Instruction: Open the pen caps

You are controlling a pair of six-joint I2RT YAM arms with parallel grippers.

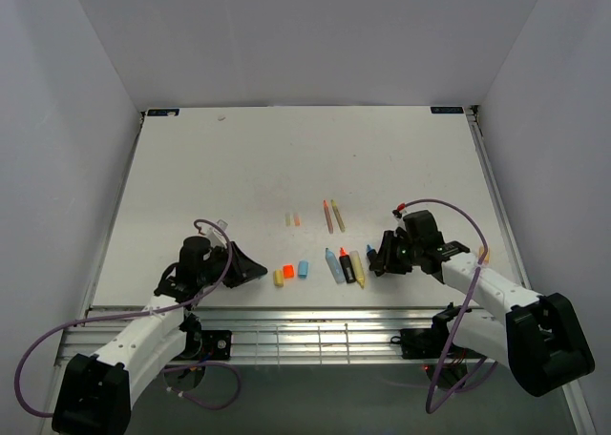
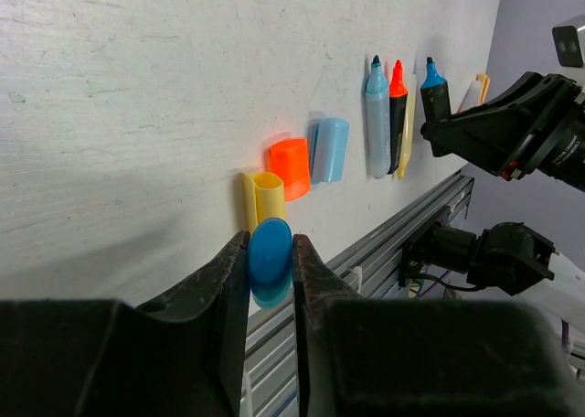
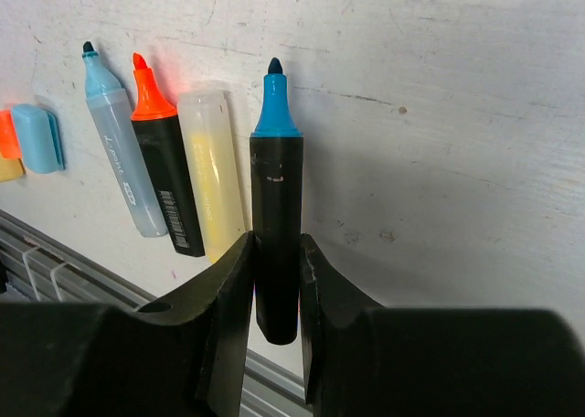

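My left gripper should lower the blue pen cap (image 2: 271, 260) onto the bare tabletop beside the yellow cap and let go of it, because the row of caps ends there.
My left gripper (image 2: 271, 243) is shut on a blue pen cap (image 2: 271, 260), held just above the table's front edge. Right beyond it lie a yellow cap (image 2: 267, 197), an orange cap (image 2: 291, 165) and a light blue cap (image 2: 329, 149), side by side. My right gripper (image 3: 277, 252) is shut on the black barrel of an uncapped blue-tipped marker (image 3: 276, 161), its tip pointing away from me. In the top view the left gripper (image 1: 256, 268) sits left of the cap row and the right gripper (image 1: 377, 260) is right of the markers.
Three uncapped markers lie beside the held one: light blue (image 3: 114, 152), black with an orange tip (image 3: 164, 175) and yellow (image 3: 212, 175). Two tiny pale caps (image 1: 292, 219) and two thin pens (image 1: 333, 215) lie farther back. The aluminium rail (image 1: 315, 335) runs along the near edge.
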